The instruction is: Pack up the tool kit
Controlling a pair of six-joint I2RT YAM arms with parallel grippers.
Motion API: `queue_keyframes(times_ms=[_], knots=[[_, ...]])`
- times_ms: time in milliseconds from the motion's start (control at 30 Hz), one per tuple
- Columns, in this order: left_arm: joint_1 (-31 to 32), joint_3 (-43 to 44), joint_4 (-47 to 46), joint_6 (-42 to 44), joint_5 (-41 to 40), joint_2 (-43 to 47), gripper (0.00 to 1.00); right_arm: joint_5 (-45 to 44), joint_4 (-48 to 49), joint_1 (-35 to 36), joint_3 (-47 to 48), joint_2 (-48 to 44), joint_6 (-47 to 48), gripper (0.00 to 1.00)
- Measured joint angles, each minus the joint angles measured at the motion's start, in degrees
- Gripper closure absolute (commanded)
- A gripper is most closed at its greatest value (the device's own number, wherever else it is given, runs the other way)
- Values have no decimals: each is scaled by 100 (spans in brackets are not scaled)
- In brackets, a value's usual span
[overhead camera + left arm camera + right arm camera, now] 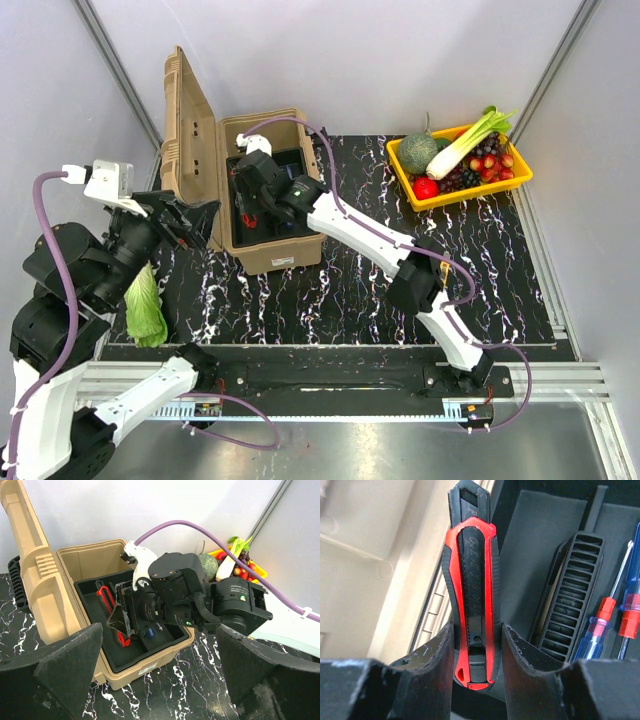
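Observation:
I will next lower my right gripper to let go of the utility knife (pixel 472 587) on the bottom of the tray beside the black ribbed part, because that part of the tray's bottom is empty below the gripper.
The tan toolbox (pixel 283 252) stands open at the table's back left, its ribbed lid (pixel 183 130) upright. My right gripper (pixel 247 213) reaches into its black inner tray (pixel 150 647) and is shut on a red and black utility knife (pixel 472 587), which also shows in the left wrist view (pixel 107 602). The knife hangs over the tray's left compartment. Red and blue screwdrivers (pixel 602 625) and a black ribbed part (pixel 572 587) lie in the tray to the right. My left gripper (pixel 185 222) is open and empty, just left of the box by the lid.
A yellow tray (pixel 462 190) of vegetables sits at the back right. A green lettuce leaf (pixel 146 305) lies at the front left under the left arm. The black marbled table (pixel 350 300) lies bare between box and arm bases. White walls close in both sides.

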State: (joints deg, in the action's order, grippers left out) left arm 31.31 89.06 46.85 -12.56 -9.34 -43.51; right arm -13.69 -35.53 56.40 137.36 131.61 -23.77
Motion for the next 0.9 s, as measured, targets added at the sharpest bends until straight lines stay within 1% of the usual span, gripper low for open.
queue_keyframes(times_ms=[267, 467, 600, 700, 833, 900], knots=[[0, 0, 9, 4, -24, 61, 1, 101, -348, -15, 107, 302, -221, 88], [0, 0, 11, 7, -24, 61, 1, 236, -374, -15, 199, 610, -516, 87], [0, 0, 15, 28, -26, 61, 1, 223, -376, -22, 232, 647, -638, 85], [0, 0, 24, 48, -35, 63, 1, 190, -385, -26, 267, 695, -710, 81], [0, 0, 24, 52, -59, 66, 1, 181, -391, -50, 280, 719, -855, 67], [0, 0, 24, 52, -66, 70, 1, 181, -398, -61, 280, 728, -938, 62]])
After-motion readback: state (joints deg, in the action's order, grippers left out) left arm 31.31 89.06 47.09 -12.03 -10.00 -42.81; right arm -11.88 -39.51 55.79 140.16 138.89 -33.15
